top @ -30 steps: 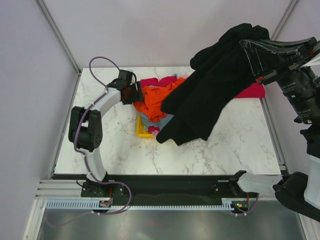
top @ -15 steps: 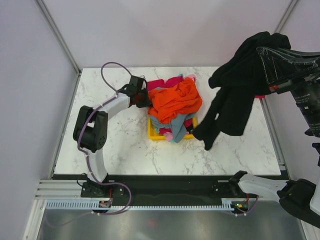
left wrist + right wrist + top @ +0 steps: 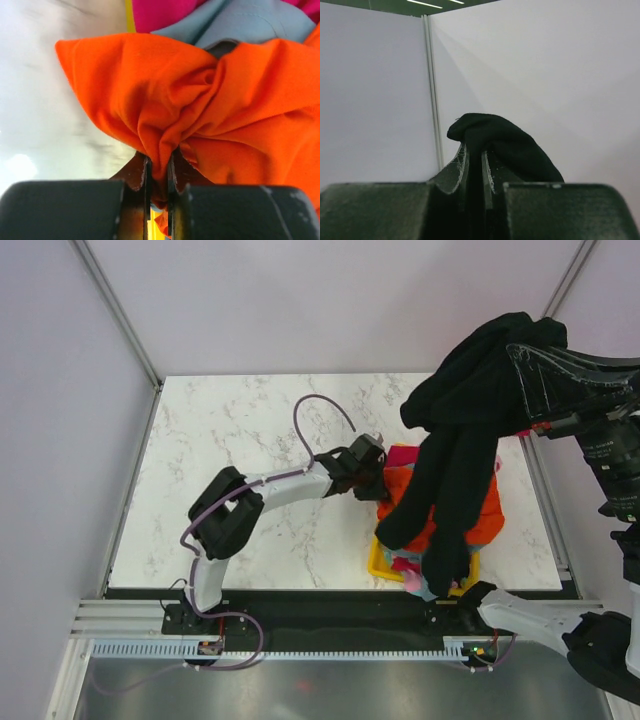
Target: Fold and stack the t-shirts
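Observation:
Black cloth is hanging above the basket, so next I will use my left gripper to push the basket (image 3: 379, 564) to the right in the top view, toward bare marble, and let go of the orange t-shirt's fold.
High over the table's right side, my right gripper (image 3: 516, 352) (image 3: 476, 156) is shut on the large black t-shirt (image 3: 455, 455) (image 3: 507, 142), which hangs down in front of the pile. My left gripper (image 3: 378, 476) (image 3: 159, 164) is shut on a bunched fold of the orange t-shirt (image 3: 402, 488) (image 3: 200, 100). That shirt lies on top of the pile in the yellow basket (image 3: 379, 564) (image 3: 129, 15). Light blue cloth (image 3: 240, 20) and pink cloth (image 3: 405, 454) (image 3: 160, 12) lie under it. The hanging black shirt hides much of the pile.
The basket stands at the right front of the marble table (image 3: 240, 430), close to its near edge. My left arm (image 3: 285, 485) reaches across the middle of the table, its purple cable (image 3: 315, 405) looping above. Metal frame posts (image 3: 118, 310) stand at the corners.
My left gripper closed on the orange shirt and swept right and nearer; the basket with its pile moved with it to the right front. The black shirt swung under my raised right gripper.

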Robot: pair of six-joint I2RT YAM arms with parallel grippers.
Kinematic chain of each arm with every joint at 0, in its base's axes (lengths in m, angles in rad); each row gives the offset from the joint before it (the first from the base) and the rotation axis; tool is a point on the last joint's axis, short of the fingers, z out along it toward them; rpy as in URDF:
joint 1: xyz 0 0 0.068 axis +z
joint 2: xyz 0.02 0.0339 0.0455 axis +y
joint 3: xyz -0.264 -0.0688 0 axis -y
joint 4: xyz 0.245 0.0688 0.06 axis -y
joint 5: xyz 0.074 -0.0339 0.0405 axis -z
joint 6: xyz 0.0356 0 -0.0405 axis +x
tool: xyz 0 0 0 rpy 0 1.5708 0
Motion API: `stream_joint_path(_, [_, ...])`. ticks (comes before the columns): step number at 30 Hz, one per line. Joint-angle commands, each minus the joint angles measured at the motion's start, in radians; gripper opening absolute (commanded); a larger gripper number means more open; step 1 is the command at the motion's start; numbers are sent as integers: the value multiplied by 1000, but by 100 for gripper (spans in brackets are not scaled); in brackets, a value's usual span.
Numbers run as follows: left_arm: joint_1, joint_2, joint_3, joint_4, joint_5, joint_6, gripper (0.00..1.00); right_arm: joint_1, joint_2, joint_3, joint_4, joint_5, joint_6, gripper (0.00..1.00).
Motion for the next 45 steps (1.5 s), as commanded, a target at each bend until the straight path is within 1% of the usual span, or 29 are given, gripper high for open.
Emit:
stream_joint_path(1, [-32,78,85,12,83,-230,2,3,-46,-20,155,-24,26,0])
stream_joint_path(3, [-55,129,122,46,84,-314,2,3,-69,-50,165,-18,37,0])
stream_joint_path(5, [-80,184,230,48,55,-363,2,3,-89,-70,166,-15,51,0])
stream_joint_path(6, [-86,199,231,46,46,-383,2,2,-95,-75,168,-15,54,0])
stream_joint_path(9, [-104,274,340,46,37,-443,2,2,-118,-89,162,-19,63,0])
stream_joint_path(10, [-109,299,411,42,38,-445,2,2,-121,-90,159,-19,63,0])
stream_joint_path(15, [-173,393,561,25,-28,-538,2,3,-147,-103,146,-10,55,0])
stream_joint_path(17, [-204,463,650,40,-31,-577,2,3,-154,-110,142,-4,54,0])
stream_joint_path(18, [-213,489,679,63,-28,-600,2,2,-161,-123,142,-4,54,0])
stream_joint_path(19, [-223,515,753,78,-26,-601,2,3,-166,-130,140,-3,55,0])
stream_joint_path(21, [-238,622,872,92,0,-582,2,2,-181,-149,136,4,55,0])
stream_joint_path(22, [-241,664,979,91,14,-583,2,2,-187,-153,133,8,54,0])
stream_joint_path(24, [-243,732,1027,149,62,-603,7,2,-201,-161,126,14,45,0])
stream_joint_path(26, [-246,739,1010,187,73,-623,19,2,-204,-163,111,20,36,0])
stream_joint_path(28, [-253,727,971,256,84,-606,34,2,-210,-173,108,34,25,0])
stream_joint_path(29, [-256,720,960,273,93,-603,50,2,-210,-179,109,36,23,0])
stream_joint_path(30, [-259,707,955,311,118,-588,62,2,-207,-187,109,39,22,0])
stream_joint_path(32, [-259,677,952,319,142,-549,89,3,-198,-193,111,37,23,0])
stream_joint_path(33, [-258,651,935,318,153,-510,94,2,-186,-198,114,33,26,0])
stream_joint_path(35, [-253,517,813,319,149,-470,98,2,-166,-193,122,-4,35,0])
stream_joint_path(36, [-249,403,697,319,130,-430,99,3,-139,-181,128,-35,51,0])
stream_joint_path(38, [-232,289,571,318,109,-401,99,3,-80,-169,142,-76,72,0])
stream_joint_path(39, [-223,234,441,318,94,-394,99,3,-54,-147,148,-104,86,0])
stream_joint_path(40, [-211,182,374,318,84,-388,99,3,-28,-134,160,-162,120,0])
stream_joint_path(41, [-182,66,305,316,77,-390,99,2,33,-111,171,-200,140,0])
stream_joint_path(42, [-163,11,236,318,75,-396,99,2,68,-95,180,-229,158,0])
stream_joint_path(43, [-142,-56,97,331,70,-397,99,2,105,-77,194,-255,173,0])
stream_joint_path(44, [-90,-169,31,335,69,-387,99,2,186,-58,204,-310,204,0])
stream_joint_path(45, [-57,-236,-81,333,79,-378,98,3,231,-11,212,-340,207,0])
